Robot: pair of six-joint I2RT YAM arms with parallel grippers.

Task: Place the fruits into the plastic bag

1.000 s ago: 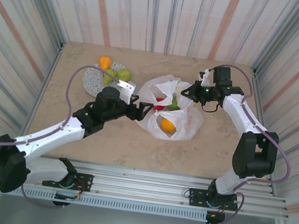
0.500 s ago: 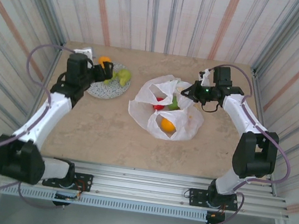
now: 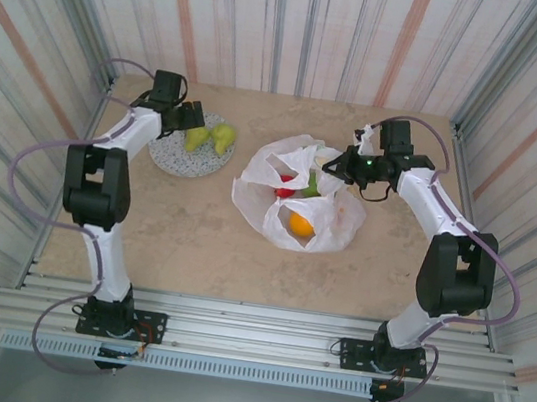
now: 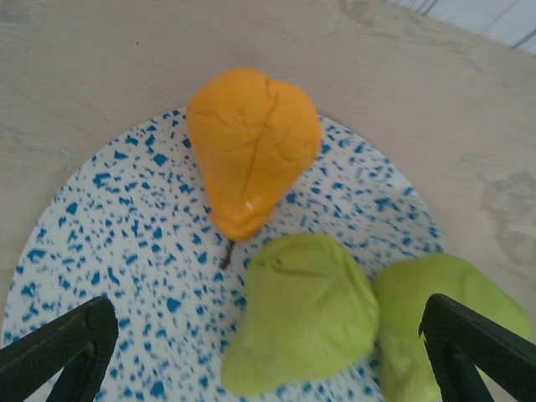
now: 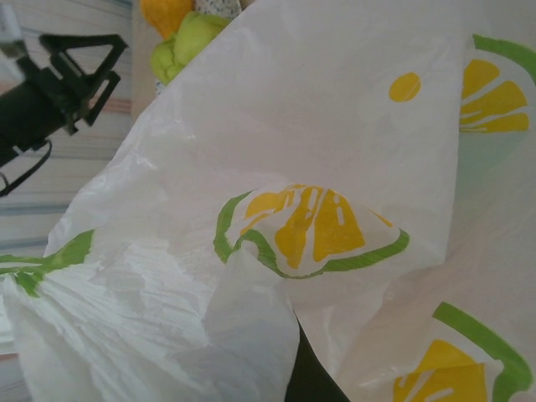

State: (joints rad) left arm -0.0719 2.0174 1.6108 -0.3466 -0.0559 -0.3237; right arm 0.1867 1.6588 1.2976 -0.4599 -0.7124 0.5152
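The robot's open left gripper should next move outward and down, past the green pear (image 4: pixel 301 314), onto the yellow-orange pear's wide end (image 4: pixel 254 115), because that fruit is beyond the gripper's fingers.
The white plastic bag (image 3: pixel 299 201) with citrus prints lies mid-table, mouth open toward the left. Inside it I see an orange fruit (image 3: pixel 301 223), a red one (image 3: pixel 286 185) and a green one (image 3: pixel 312 182). My right gripper (image 3: pixel 340 164) is shut on the bag's far rim, holding it up; the plastic bag (image 5: pixel 293 126) drapes over its fingers (image 5: pixel 306 377). My left gripper (image 3: pixel 187 120) hangs open over the speckled plate (image 3: pixel 198 162). Between its fingers (image 4: pixel 59 352) lies a green pear (image 4: pixel 301 314), with a yellow-orange pear (image 4: pixel 251 146) beyond it and another green fruit (image 4: pixel 435 327) to the right.
Striped walls enclose the table on three sides. The plate (image 4: pixel 100 218) sits close to the back left corner. Bare tabletop (image 3: pixel 202 242) stretches between the plate, the bag and the arm bases.
My left arm swung from the bag's mouth back to the plate at the far left and now hovers over the fruits, jaws wide. The right gripper kept its hold on the bag.
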